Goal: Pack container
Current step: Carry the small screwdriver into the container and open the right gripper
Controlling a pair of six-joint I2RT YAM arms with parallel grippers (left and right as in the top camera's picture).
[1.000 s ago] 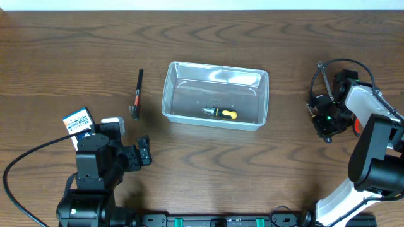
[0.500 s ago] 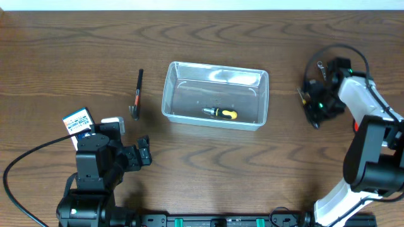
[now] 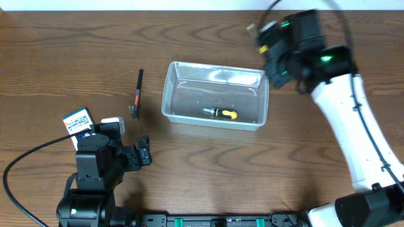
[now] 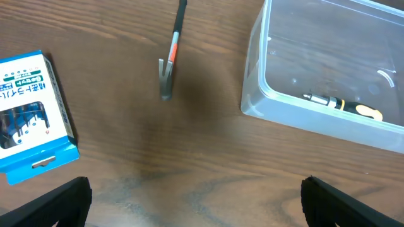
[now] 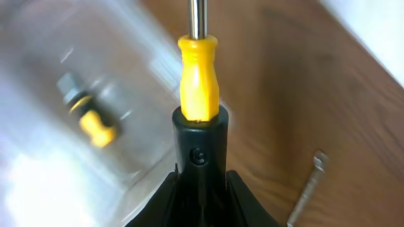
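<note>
I will next bring my right gripper back over the container's rim and lower the screwdriver it holds on the far side of the small screwdriver, where the bottom of the container is open.
The clear plastic container [image 3: 168, 94] stands mid-table with a small yellow-and-black screwdriver [image 3: 219, 113] lying inside. My right gripper [image 3: 273, 55] hovers over the container's far right corner, shut on a yellow-and-black-handled screwdriver [image 5: 199, 82] whose metal shaft points ahead. The right wrist view is blurred; it shows the container [image 5: 38, 164] and the small screwdriver [image 5: 91, 116] to the left. My left gripper [image 3: 142, 156] is open and empty near the front left; in its wrist view [image 4: 196, 205] the container [image 4: 252, 94] lies ahead to the right.
A thin black-and-red hand tool [image 3: 137, 94] lies left of the container, also in the left wrist view [image 4: 170, 57]. A blue-and-white card packet [image 3: 79, 121] lies at the left by my left arm. A thin metal piece [image 5: 309, 186] shows at lower right of the right wrist view.
My right arm has swung from the table's right side up and left to the container's far right corner, carrying the screwdriver. The left arm has not moved.
</note>
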